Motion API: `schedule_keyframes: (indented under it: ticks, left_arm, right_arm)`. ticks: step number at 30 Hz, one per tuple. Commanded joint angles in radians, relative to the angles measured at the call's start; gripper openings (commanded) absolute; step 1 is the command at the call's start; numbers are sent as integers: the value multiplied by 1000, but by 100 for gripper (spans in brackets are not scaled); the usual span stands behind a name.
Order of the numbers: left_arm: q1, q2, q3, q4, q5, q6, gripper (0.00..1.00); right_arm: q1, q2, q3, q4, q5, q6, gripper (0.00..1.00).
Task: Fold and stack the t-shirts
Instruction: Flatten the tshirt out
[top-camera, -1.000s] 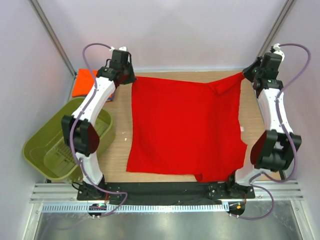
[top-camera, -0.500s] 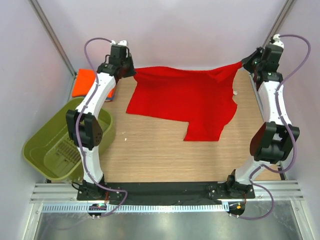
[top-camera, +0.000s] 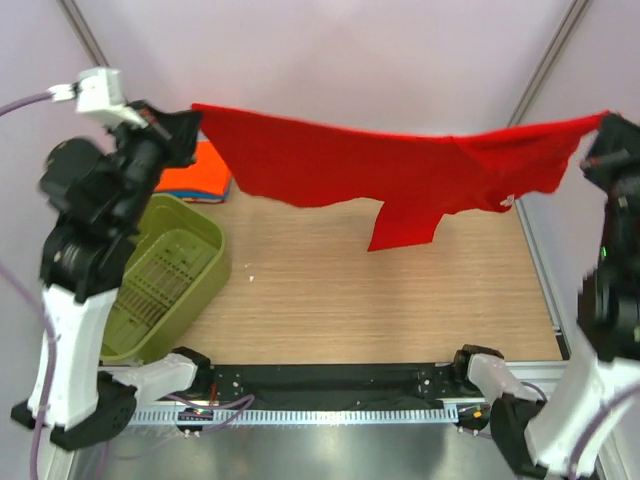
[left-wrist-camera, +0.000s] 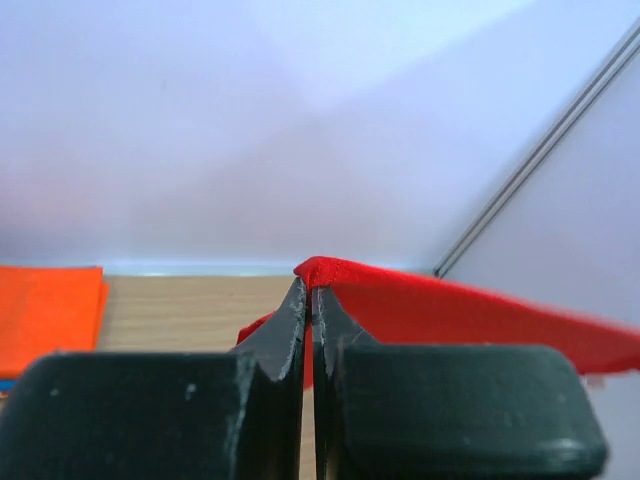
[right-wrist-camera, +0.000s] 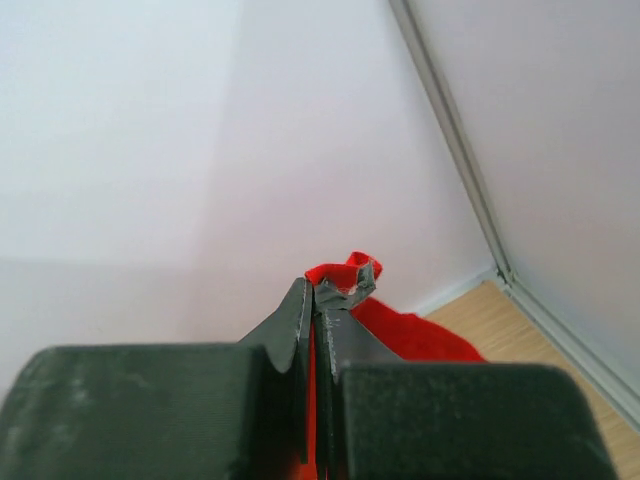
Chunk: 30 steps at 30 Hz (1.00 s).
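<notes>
The right gripper lowers the t-shirt's corner onto the bare tabletop below next and releases it, since the wood there is clear for spreading the cloth.
The deep red t-shirt hangs in the air above the table, stretched between both grippers. My left gripper is shut on its left corner; the cloth shows pinched between the fingertips in the left wrist view. My right gripper is shut on its right corner, the red cloth bunched at the fingertips. A sleeve hangs down in the middle, and a small white label shows near the right end. The folded orange t-shirt lies at the back left with a blue edge under it; it also shows in the left wrist view.
The olive-green basket stands at the left edge of the wooden table. Metal frame posts rise at the back left and back right corners against pale walls.
Both arms have risen high, lifting the red t-shirt off the table, where it lay spread flat a second ago. It now hangs stretched between the grippers.
</notes>
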<state>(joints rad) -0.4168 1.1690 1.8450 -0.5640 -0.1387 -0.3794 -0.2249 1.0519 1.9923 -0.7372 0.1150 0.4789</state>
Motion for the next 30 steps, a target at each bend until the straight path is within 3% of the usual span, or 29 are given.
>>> schedule_keyframes:
  ticks: [1,6,10,14,20,24,30]
  left_arm:
    - [4,-58,-52,-46,-33,-19,0]
    - [4,-163,17,-108,11,-49,0]
    - [4,-129,141,-204,48,-70,0]
    - [4,-98,138,-209,51,-67,0]
    - [6,32,28,-134,-36,11,0]
    - [22,205,55,-111,-87,48,0]
    - [79,496,88,-35,-61,60,0]
  right_arm:
    - [-5,-88,23,-126,142,26,1]
    - [2,-133,238,-246,219,26,1]
    - [25,-99,374,-271,235,24,1]
    - [56,-50,416,-246,245,14,1]
    - [73,65,220,-107,250,-77,1]
    - [73,126,-71,149,200,-112,1]
    - [73,289,-346,441,123,-128,1]
